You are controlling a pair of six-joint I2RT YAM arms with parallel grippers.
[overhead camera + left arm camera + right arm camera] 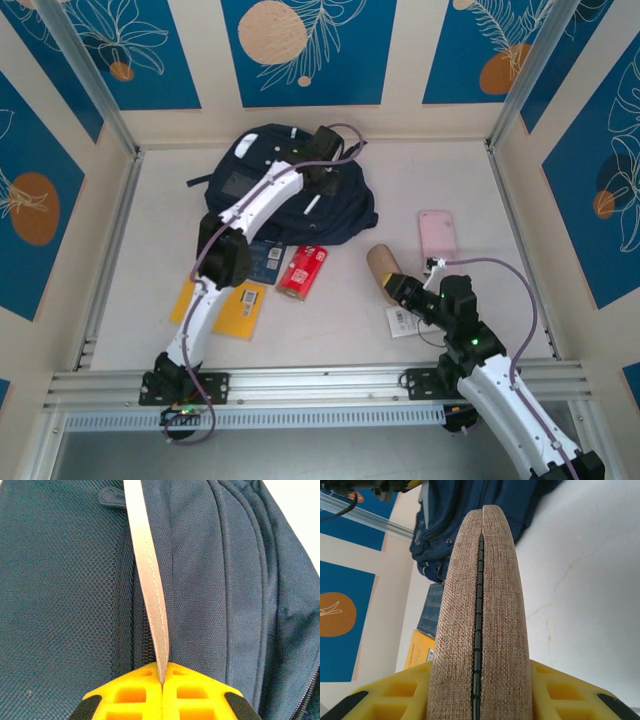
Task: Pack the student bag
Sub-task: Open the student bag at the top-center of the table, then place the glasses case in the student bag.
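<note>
I need to move the glasses case, which is in my right gripper, outward next, in beneath the bag's grey reflective strip (147, 570) that my left gripper pinches, and release that case.
The dark navy student bag (285, 190) lies at the back centre of the table. My left gripper (322, 172) reaches over it and is shut on a grey reflective strip (147, 570) of the bag, pinched between the yellow fingertips (162, 677) beside a closed zipper (144, 647). My right gripper (402, 290) is shut on a brown woven glasses case (480, 605) with a black hinge down its middle. It holds the glasses case (381, 264) in front of the bag's right side. The bag (455, 510) shows beyond the glasses case in the right wrist view.
In front of the bag lie a red box (303, 270), a dark blue book (267, 262) and a yellow book (225, 308). A pink flat case (438, 233) lies at the right. A white label (400, 321) sits under the right arm. Walls enclose the table.
</note>
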